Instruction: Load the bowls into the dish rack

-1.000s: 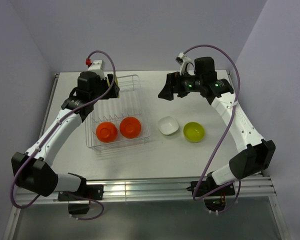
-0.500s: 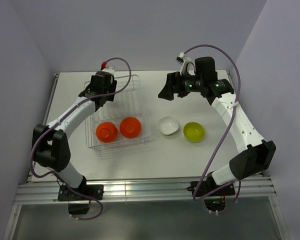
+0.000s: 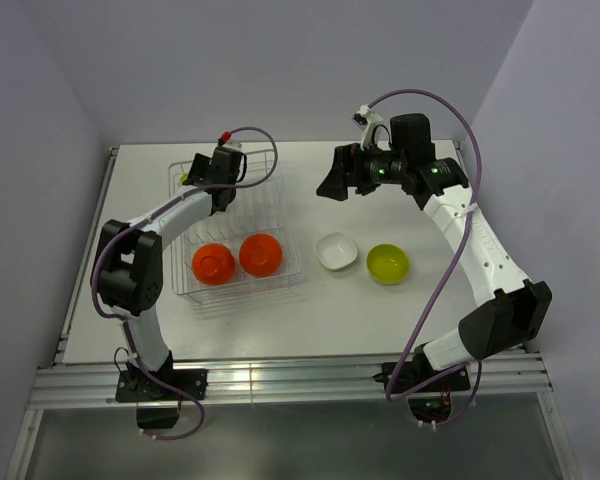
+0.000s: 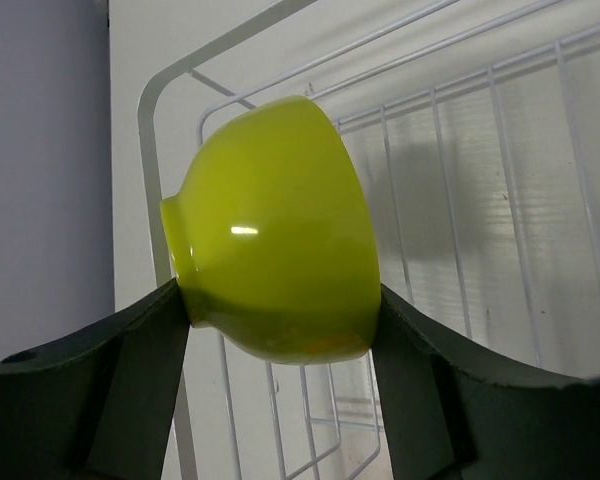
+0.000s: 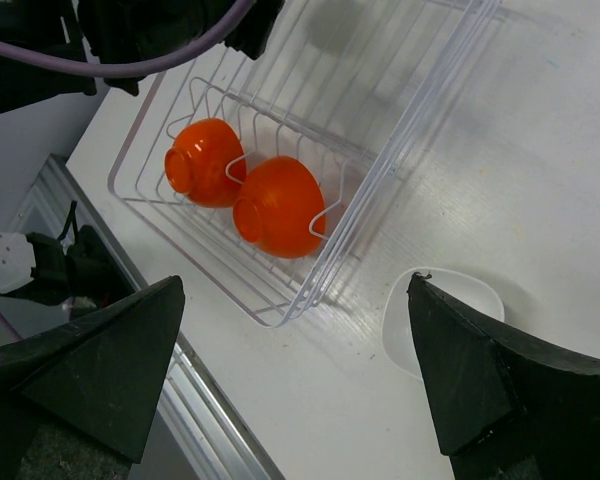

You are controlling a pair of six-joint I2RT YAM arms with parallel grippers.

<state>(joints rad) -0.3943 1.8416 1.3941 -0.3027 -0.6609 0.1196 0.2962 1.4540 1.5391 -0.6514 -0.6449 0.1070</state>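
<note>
The rack's bottom is empty just beyond the orange-red bowls, so my left gripper will move back and down to release the green bowl there.
My left gripper [image 3: 192, 180] is shut on a lime green bowl [image 4: 275, 240], gripped sideways between both fingers [image 4: 130, 380] over the far left corner of the wire dish rack [image 3: 280, 205]. Only a sliver of that bowl [image 3: 184, 178] shows in the top view. Two orange-red bowls [image 3: 213, 263] [image 3: 261, 254] lie in the rack's near end, and they also show in the right wrist view [image 5: 202, 162] [image 5: 278, 205]. A white bowl [image 3: 337, 251] and a second green bowl [image 3: 388, 263] sit on the table right of the rack. My right gripper [image 3: 330, 183] is open and empty, above the table beyond the white bowl [image 5: 440, 320].
The rack's wire rim [image 4: 150, 150] runs close behind the held bowl, near the table's left edge and the wall [image 4: 40, 150]. The table's near edge has an aluminium rail [image 3: 300, 375]. A purple cable [image 3: 250, 135] loops above the left wrist.
My left arm has folded in and swung toward the rack's far left corner with the green bowl. The right arm and the other bowls have not moved.
</note>
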